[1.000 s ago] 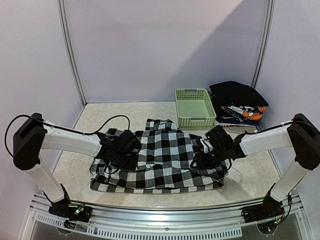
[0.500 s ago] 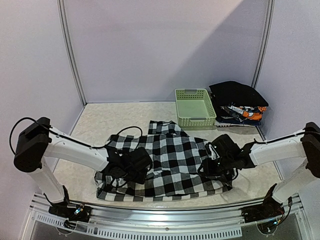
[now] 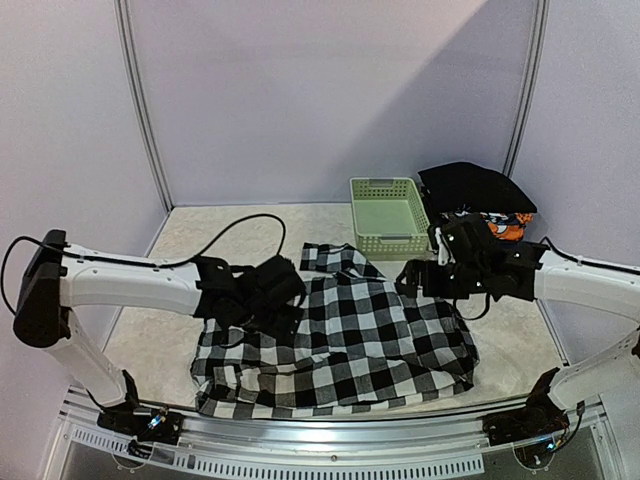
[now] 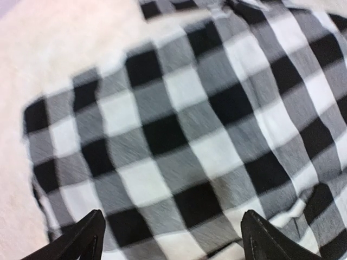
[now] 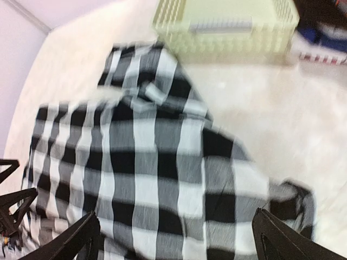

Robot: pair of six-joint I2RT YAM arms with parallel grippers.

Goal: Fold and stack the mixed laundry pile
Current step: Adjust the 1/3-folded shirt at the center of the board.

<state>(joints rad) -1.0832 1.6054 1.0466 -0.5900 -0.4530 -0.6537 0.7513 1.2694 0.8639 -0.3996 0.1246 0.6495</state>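
Note:
My left gripper is above and inward of the sleeve's loose end (image 3: 310, 257) (image 4: 155, 8), which sticks out past the shirt's body. Next, my left gripper should reach outward and go lower to close there.
The black-and-white checked shirt (image 3: 345, 345) lies spread on the table in front of the arms. It fills the left wrist view (image 4: 179, 119) and most of the right wrist view (image 5: 146, 162). My left gripper (image 3: 278, 305) hovers over the shirt's left upper part, open, with only cloth below its fingers (image 4: 81, 238). My right gripper (image 3: 418, 280) hangs above the shirt's right upper corner, open and holding nothing (image 5: 176, 244). The other garments sit stacked at the back right, with a black cloth (image 3: 470, 185) on top of orange-blue printed pieces (image 3: 505, 228).
A pale green slotted basket (image 3: 390, 238) stands behind the shirt, left of the stack, and shows at the top of the right wrist view (image 5: 225, 24). Walls close in the back and sides. The left arm's cable (image 3: 235, 230) loops over the table.
Both grippers have opened and let go of the shirt, then lifted and drawn back from the near edge. The shirt now lies flat, shifted slightly right.

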